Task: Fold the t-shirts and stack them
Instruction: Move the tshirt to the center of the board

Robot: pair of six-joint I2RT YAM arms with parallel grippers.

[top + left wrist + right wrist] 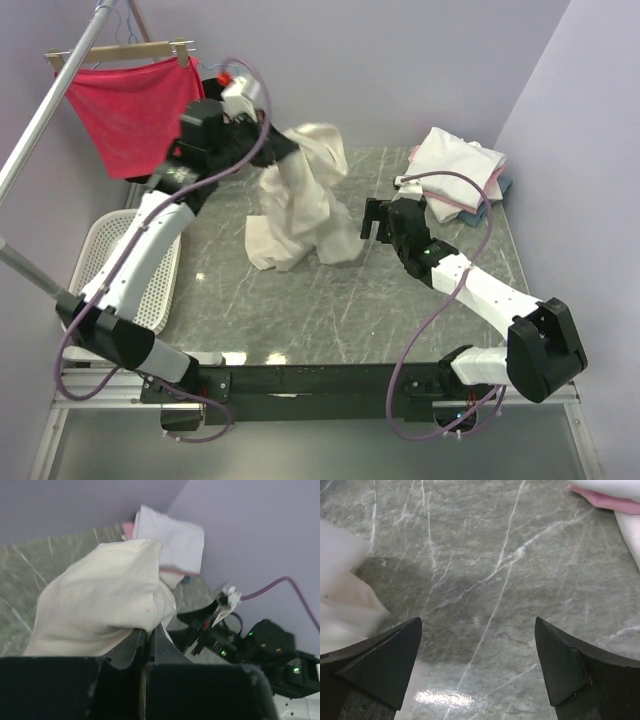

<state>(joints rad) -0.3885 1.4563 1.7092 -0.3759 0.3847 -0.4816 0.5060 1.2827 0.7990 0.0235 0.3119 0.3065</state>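
Note:
My right gripper next moves down and across from bare table onto the cream t-shirt's loose edge (349, 240) (369, 602), below and to its left in the top view.
A cream t-shirt (300, 200) hangs bunched from my left gripper (283, 148), which is shut on its top and holds it above the grey marble table (330, 310); its lower part rests on the table. In the left wrist view the cream t-shirt (100, 600) bulges above the closed left gripper (149, 632). A stack of folded t-shirts (458, 172), cream over pale pink and blue, lies at the back right. My right gripper (374, 219) is open and empty, just right of the hanging shirt. The right wrist view shows the right gripper (477, 665) over bare table.
A red cloth (130, 110) hangs on a hanger at the back left. A white mesh basket (150, 275) stands at the table's left edge. A metal pole (50, 100) slants across the left. Lilac walls close in behind and right.

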